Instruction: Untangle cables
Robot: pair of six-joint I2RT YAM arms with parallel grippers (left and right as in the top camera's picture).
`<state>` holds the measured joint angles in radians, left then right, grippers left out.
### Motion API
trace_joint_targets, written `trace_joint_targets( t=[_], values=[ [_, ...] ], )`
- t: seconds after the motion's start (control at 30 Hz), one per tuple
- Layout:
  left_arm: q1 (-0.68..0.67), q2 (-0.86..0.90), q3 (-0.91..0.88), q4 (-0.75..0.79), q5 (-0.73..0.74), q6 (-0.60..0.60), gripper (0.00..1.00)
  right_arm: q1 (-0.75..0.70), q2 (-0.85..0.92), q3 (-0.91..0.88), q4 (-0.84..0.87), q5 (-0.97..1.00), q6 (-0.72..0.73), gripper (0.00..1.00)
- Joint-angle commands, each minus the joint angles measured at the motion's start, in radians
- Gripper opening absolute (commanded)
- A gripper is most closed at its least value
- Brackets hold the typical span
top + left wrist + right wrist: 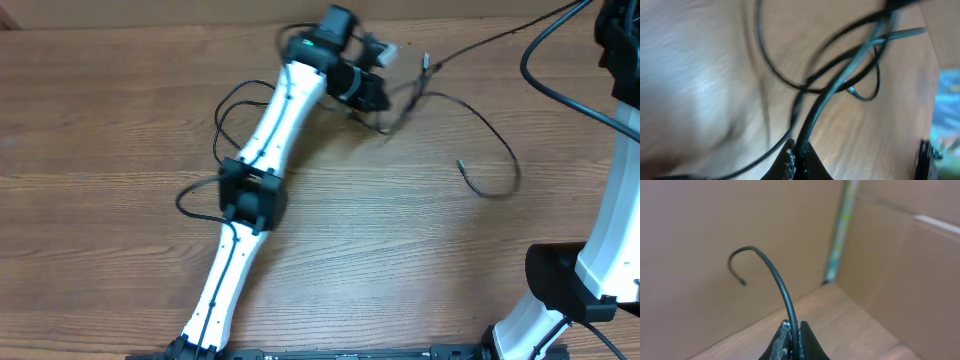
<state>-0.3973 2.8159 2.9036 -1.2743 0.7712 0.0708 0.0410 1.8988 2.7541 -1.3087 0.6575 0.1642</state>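
I need to pull my right gripper to the right in the overhead view next, lower it toward the tabletop by the cardboard and release, since the cable leaves the heap of cables taut.
The cables are thin black cords bunched loosely at the far middle of the table. One strand loops right to a free plug end. Another strand runs taut up toward the top right corner. My left gripper is at the bunch, shut on a cable. In the left wrist view, that cord rises from the jaws into crossed loops, blurred. My right gripper is shut on one cable, whose short free end arcs up and left. The right gripper's jaws are not visible in the overhead view.
The right arm stands at the right edge, with its thick black wire hanging above the table. The left arm lies diagonally across the wooden table. Cardboard walls stand behind the right gripper.
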Motion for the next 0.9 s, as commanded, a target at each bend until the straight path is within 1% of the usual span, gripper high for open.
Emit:
trace_joint_targets(
  t=[0.0, 0.17, 0.33, 0.5, 0.77, 0.87],
  values=[
    [0.088, -0.025, 0.023, -0.023, -0.024, -0.094, 0.04, 0.002, -0.043, 0.009, 0.021, 0.205, -0.035, 0.04],
    [0.171, -0.026, 0.027, -0.055, -0.023, -0.121, 0.04, -0.019, -0.043, 0.009, 0.033, 0.286, -0.046, 0.04],
    [0.215, -0.026, 0.034, -0.077, -0.023, -0.124, 0.04, -0.102, -0.043, 0.009, 0.033, 0.288, -0.046, 0.04],
    [0.219, -0.032, 0.034, -0.085, -0.023, -0.124, 0.04, -0.172, -0.043, 0.009, 0.036, 0.284, -0.046, 0.04],
    [0.197, -0.036, 0.042, -0.083, -0.02, -0.146, 0.04, -0.194, -0.043, 0.009, 0.036, 0.283, -0.046, 0.04],
    [0.182, -0.036, 0.069, -0.079, -0.019, -0.146, 0.04, -0.194, -0.042, 0.009, 0.036, 0.24, -0.046, 0.04]
  ],
)
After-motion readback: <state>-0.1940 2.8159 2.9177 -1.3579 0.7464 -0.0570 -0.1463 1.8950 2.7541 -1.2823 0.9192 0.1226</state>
